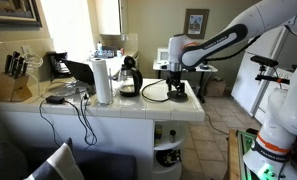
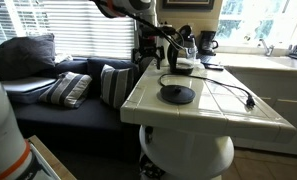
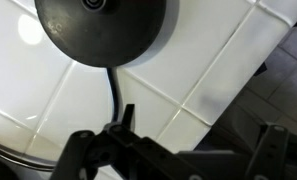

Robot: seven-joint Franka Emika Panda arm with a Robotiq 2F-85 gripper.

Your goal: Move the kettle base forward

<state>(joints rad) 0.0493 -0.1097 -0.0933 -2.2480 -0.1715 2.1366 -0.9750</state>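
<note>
My gripper needs to go down and to the left in the wrist view next, onto the cord (image 2: 160, 83) (image 3: 113, 82) beside the base's rim, because the cord is outside its open fingers.
The kettle base (image 1: 173, 95) is a flat round black disc on the white tiled counter (image 1: 118, 108). It also shows in an exterior view (image 2: 176, 94), with its thin dark cord (image 2: 228, 92) trailing across the tiles. In the wrist view the base (image 3: 103, 30) is at the top left, and its cord (image 3: 112, 90) runs down toward my gripper. My gripper (image 1: 176, 92) hangs just beside the base, low over the counter near its edge. In the wrist view the gripper (image 3: 173, 160) is open and empty, with both fingers spread wide and clear of the disc.
The dark kettle (image 1: 128, 75) with a handle stands behind the base, next to a paper towel roll (image 1: 103, 80). A knife block (image 1: 16, 78) and an open laptop (image 1: 58, 65) sit further along. A coffee maker (image 2: 206, 42) stands at the back. A sofa with cushions (image 2: 83, 88) lies beside the counter.
</note>
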